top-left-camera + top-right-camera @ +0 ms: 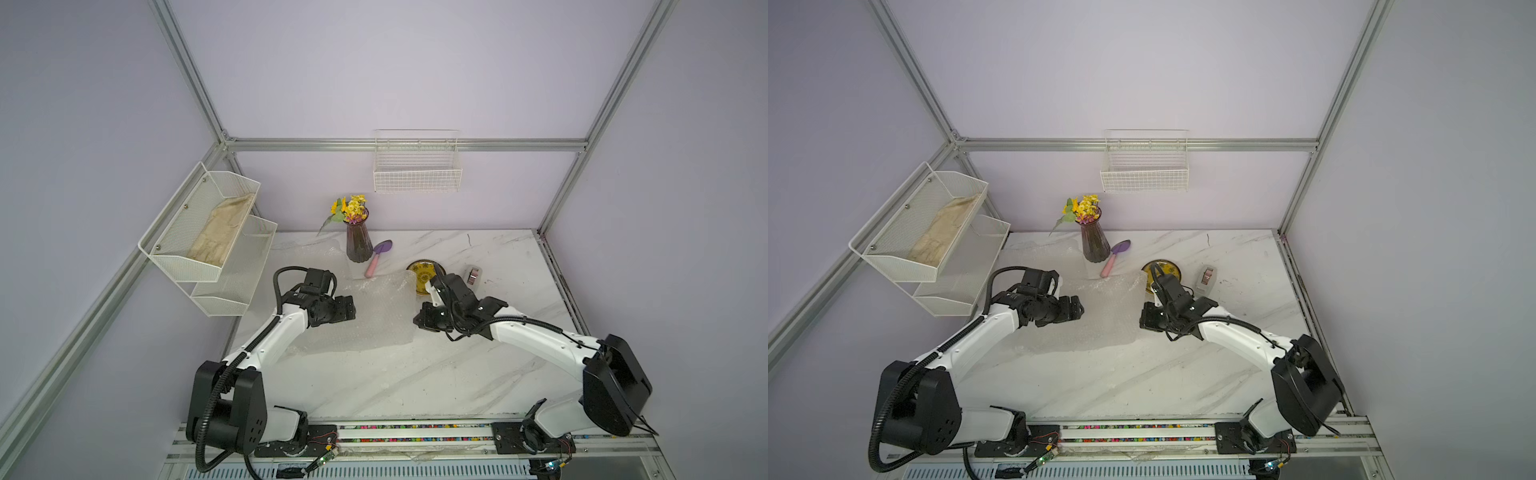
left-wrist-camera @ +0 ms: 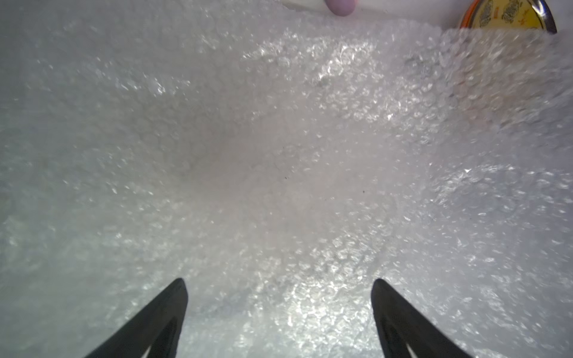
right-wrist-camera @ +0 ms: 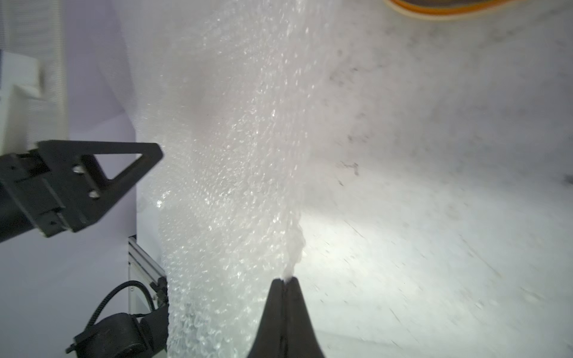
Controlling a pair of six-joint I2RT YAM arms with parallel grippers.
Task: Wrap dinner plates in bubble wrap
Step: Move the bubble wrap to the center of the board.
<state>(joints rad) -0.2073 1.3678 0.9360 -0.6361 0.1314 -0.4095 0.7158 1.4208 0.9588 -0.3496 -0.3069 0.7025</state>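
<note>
Next, my right gripper moves back and down onto bare marble on the tape dispenser's near side to release the sheet's edge, since it stands raised.
A clear bubble wrap sheet (image 1: 374, 316) (image 1: 1104, 316) lies mid-table between both arms. My right gripper (image 3: 283, 280) (image 1: 417, 320) is shut on the sheet's right edge, which stands raised off the marble (image 3: 235, 155). Over the sheet's left part, my left gripper (image 2: 278, 282) (image 1: 353, 307) is open with only bubble wrap (image 2: 279, 155) under the gap. The dinner plates (image 1: 422, 272) (image 1: 1160, 268) sit stacked behind the sheet's far right corner. The top one is yellow with a dark pattern (image 2: 508, 15), and an orange rim (image 3: 449, 9) shows beneath. My right arm partly hides them.
A grey tape dispenser (image 1: 473, 274) stands right of the plates. A dark vase of flowers (image 1: 358, 245) and a purple trowel (image 1: 377, 257) are at the back. More bubble wrap (image 1: 307, 253) lies back left. A white mesh shelf (image 1: 208, 241) overhangs the left edge.
</note>
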